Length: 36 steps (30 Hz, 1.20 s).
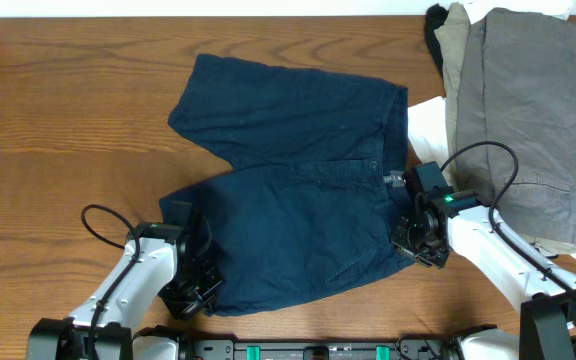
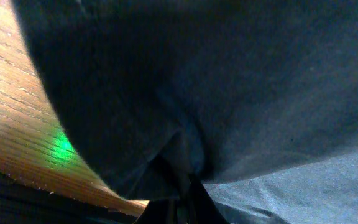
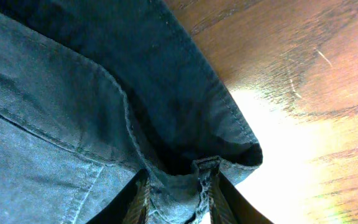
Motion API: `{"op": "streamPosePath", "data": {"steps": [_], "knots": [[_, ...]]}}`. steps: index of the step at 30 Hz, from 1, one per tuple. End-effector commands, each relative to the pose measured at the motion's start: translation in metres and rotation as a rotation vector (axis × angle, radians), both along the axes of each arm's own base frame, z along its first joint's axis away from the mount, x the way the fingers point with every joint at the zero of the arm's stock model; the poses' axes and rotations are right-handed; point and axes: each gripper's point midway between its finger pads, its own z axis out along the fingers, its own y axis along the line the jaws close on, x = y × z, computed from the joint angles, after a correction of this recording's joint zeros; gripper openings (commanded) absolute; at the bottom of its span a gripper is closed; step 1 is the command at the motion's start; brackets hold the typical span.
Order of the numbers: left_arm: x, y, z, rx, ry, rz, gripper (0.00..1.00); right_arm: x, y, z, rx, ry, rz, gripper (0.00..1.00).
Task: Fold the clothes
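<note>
The shorts' far part is uncovered, so I should next carry the pinched hem up and outward onto their far corner with my left gripper and release it.
The clothes in hand are dark navy shorts, lying spread on the wooden table with one leg angled to the back left. My left gripper sits at their near left hem. In the left wrist view it is shut on a pinch of the navy cloth. My right gripper is at the near right waistband corner. Its fingers stand on either side of a bunched fold of the waistband with a belt loop, pressing on it.
A pile of grey garments lies at the back right, with a white piece and a black one at its left edge, close to the shorts. Arm cables loop beside both wrists.
</note>
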Motion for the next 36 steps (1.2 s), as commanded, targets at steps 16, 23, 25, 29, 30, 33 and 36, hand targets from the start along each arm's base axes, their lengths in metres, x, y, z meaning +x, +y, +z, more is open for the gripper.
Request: {"op": "streamPosePath", "data": {"steps": [16,23,25,29,30,33,36], "knots": [[0.089,0.003,0.026,0.039,-0.299,-0.123,0.06,0.006,0.000,0.000,-0.009,-0.034,0.014,0.01],[0.106,0.010,0.055,0.079,-0.341,-0.197,0.06,0.003,-0.012,0.031,0.000,-0.064,0.004,0.01],[0.108,0.017,0.067,0.120,-0.342,-0.220,0.06,0.000,-0.020,0.045,0.002,-0.082,-0.003,0.01],[0.111,0.027,0.090,0.182,-0.368,-0.232,0.06,-0.006,-0.034,0.074,0.010,-0.119,-0.015,0.01],[0.113,0.029,0.095,0.189,-0.386,-0.237,0.06,-0.008,-0.036,0.081,0.023,-0.131,-0.007,0.01],[0.116,0.032,0.111,0.210,-0.441,-0.233,0.06,-0.015,-0.036,0.098,0.059,-0.147,0.003,0.01],[0.112,0.033,0.125,0.212,-0.486,-0.227,0.06,-0.026,-0.038,0.113,0.060,-0.137,0.010,0.01]]}}
